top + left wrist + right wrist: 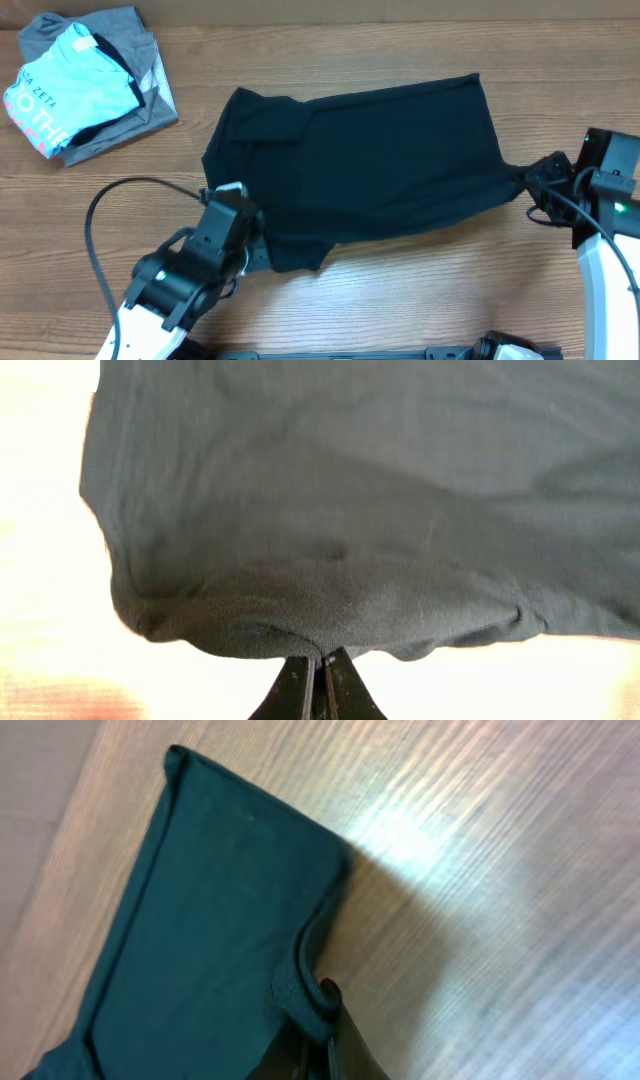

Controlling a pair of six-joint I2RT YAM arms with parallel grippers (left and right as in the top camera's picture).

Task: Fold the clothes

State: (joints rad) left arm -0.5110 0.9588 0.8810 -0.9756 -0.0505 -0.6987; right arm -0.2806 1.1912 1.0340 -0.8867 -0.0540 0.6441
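Observation:
The left gripper moves the shirt's raised near edge outward and down next, over the shirt [275,135] [285,455], spread flat beyond it, and lets go of that edge.
The clothes are a black T-shirt [370,160] lying partly folded across the middle of the wooden table. My left gripper [255,255] is shut on the shirt's near-left edge. In the left wrist view the fabric [350,510] bunches right at the closed tips of the left gripper [318,660]. At the shirt's right end my right gripper [525,180] is shut on a pulled-out corner. The right wrist view shows the shirt [220,920] stretching away, its rolled hem pinched in the right gripper [325,1010].
A pile with a grey garment [150,95] and a light blue printed shirt [70,85] sits at the back left corner. A black cable [95,215] loops beside the left arm. Bare wood [420,290] lies in front of the shirt.

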